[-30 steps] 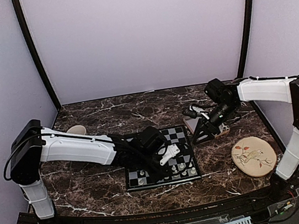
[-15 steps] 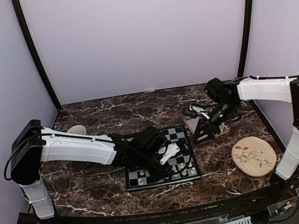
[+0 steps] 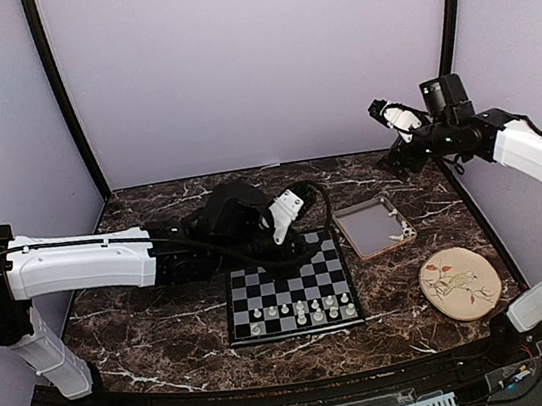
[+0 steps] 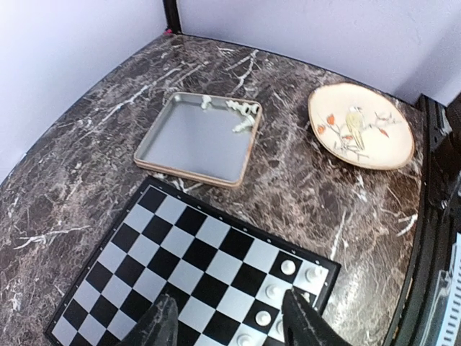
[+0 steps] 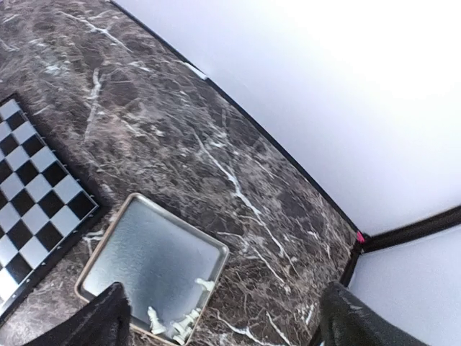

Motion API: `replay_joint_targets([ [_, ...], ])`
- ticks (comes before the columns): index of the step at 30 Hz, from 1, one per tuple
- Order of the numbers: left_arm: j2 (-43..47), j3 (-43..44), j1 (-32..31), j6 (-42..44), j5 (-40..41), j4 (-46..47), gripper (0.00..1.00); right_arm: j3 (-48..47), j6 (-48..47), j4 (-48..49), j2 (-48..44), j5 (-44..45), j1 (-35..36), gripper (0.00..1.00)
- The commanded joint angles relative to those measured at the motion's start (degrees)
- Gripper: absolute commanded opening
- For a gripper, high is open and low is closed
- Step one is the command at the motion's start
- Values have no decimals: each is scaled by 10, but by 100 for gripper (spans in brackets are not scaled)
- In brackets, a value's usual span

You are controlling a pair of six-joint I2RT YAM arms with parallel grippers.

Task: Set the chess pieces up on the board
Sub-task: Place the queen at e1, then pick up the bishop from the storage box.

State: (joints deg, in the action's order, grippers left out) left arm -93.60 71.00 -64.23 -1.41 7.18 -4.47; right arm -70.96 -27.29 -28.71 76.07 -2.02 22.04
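One piece sticks out from the others. My right gripper should next move down and back into the grey tray [image 5: 144,252], onto the piece by its near edge [image 5: 155,321].
The board [image 3: 287,283] lies at the table's front centre, with several small white chess pieces [image 3: 302,310] along its near rows. In the left wrist view the same pieces [image 4: 288,267] stand at the corner of the board [image 4: 194,245]. My left gripper [image 3: 296,235] hovers above the board's far edge, open, with nothing between its fingers [image 4: 299,321]. More pieces [image 5: 180,326] lie in a corner of the grey tray [image 5: 144,252]. My right gripper [image 3: 391,141] is raised high at the back right, open wide and empty.
The square tray [image 3: 375,227] sits just right of the board's far corner. A round cream plate with a bird drawing [image 3: 460,283] lies at the front right. Dark marble table [image 3: 165,309] all around, purple walls close behind and at both sides.
My left gripper has lifted off the board's near rows, drawn back toward the far edge and opened. My right gripper has risen out of the tray to the back right and opened wide.
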Motion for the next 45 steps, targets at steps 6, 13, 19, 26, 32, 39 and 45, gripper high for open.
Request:
replay_joint_targets([
  [6,5,-60,6,-78,21,98,51,-104,-83,-191,231,14,-23,41],
  [13,22,-96,6,-96,13,115,51,-112,-75,-238,326,30,-27,30],
  [19,19,-100,7,-102,2,127,51,-130,-82,-265,365,22,-29,28],
  [26,5,-97,7,-104,-7,135,51,-120,-99,-275,372,33,-34,29],
  [32,-6,-90,6,-108,-15,134,50,-119,-100,-274,387,37,-45,26],
  [39,-10,-89,7,-112,-20,135,50,-114,-105,-272,397,42,-56,23],
  [45,-15,-90,7,-114,-22,138,50,-82,-111,-260,401,67,-58,24],
])
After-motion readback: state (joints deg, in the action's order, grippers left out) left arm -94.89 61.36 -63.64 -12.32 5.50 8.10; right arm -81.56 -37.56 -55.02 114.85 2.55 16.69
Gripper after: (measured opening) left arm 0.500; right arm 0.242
